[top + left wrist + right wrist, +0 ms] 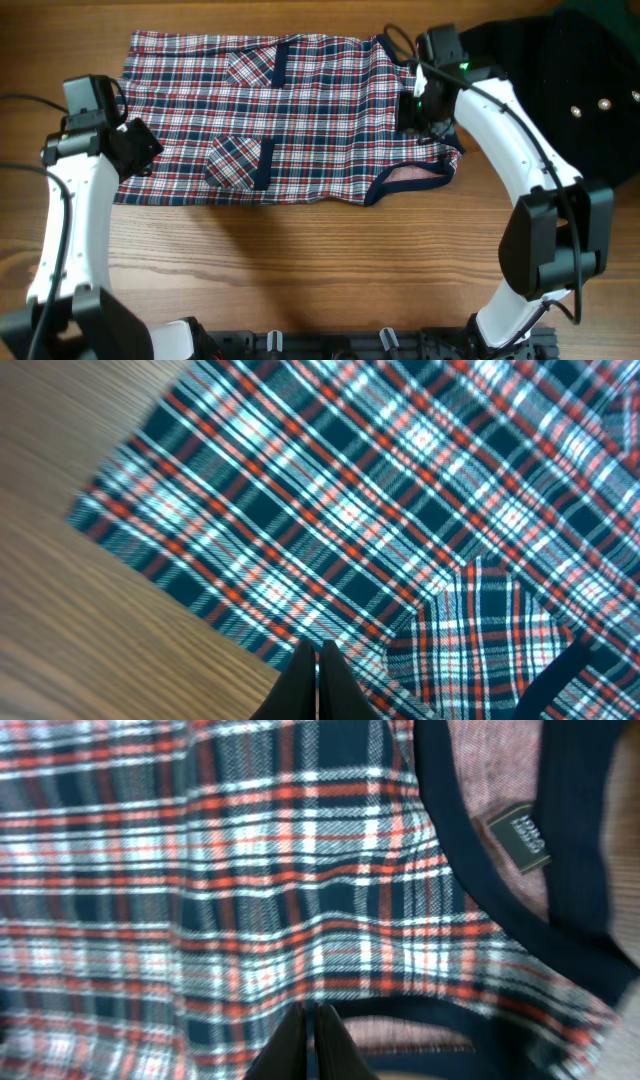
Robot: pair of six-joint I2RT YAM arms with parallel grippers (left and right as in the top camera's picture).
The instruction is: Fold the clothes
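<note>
The plaid garment's shoulder (438,157) (480,972) beside the lower armhole trim is still rumpled. My right gripper should therefore go down next with its fingers shut onto that shoulder, smooth it out to the right and lift off the cloth.
The clothes (300,115) are one red, white and navy plaid sleeveless garment, spread flat across the wooden table with its hem to the left and its neck to the right. Two patch pockets (237,161) face up, and navy trim rims the lower armhole (412,178). My left gripper (140,150) hovers at the garment's left hem edge; in the left wrist view its gripper (317,651) is shut, tips over the plaid border (300,540), with nothing between them. My right gripper (415,110) is over the neck end; its gripper (312,1012) is shut just above the armhole trim (420,1015).
A black garment with small metal studs (590,95) lies at the far right, partly under the right arm. Bare wooden table (320,260) stretches in front of the plaid garment. A neck label (518,836) shows inside the neckline.
</note>
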